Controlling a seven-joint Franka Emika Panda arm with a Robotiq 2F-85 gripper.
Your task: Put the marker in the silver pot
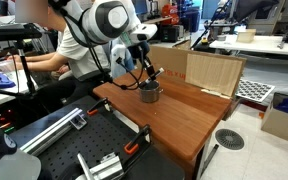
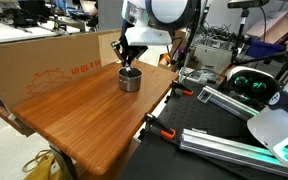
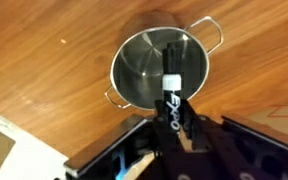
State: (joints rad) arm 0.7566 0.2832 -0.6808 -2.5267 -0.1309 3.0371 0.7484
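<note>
The gripper lowers into the opening of the silver pot next and releases the marker, since the marker's loose end already hangs over the pot's inside.
The silver pot stands on the wooden table; it also shows in both exterior views. In the wrist view it is round and shiny with thin wire handles on two sides. My gripper is shut on the marker, a dark stick with a white band and white lettering. The marker's free end hangs over the inside of the pot. In both exterior views the gripper hovers just above the pot's rim.
A cardboard box stands on the table behind the pot; it also lines the table's far side. A person sits at a desk. Metal rails and clamps lie off the table's edge.
</note>
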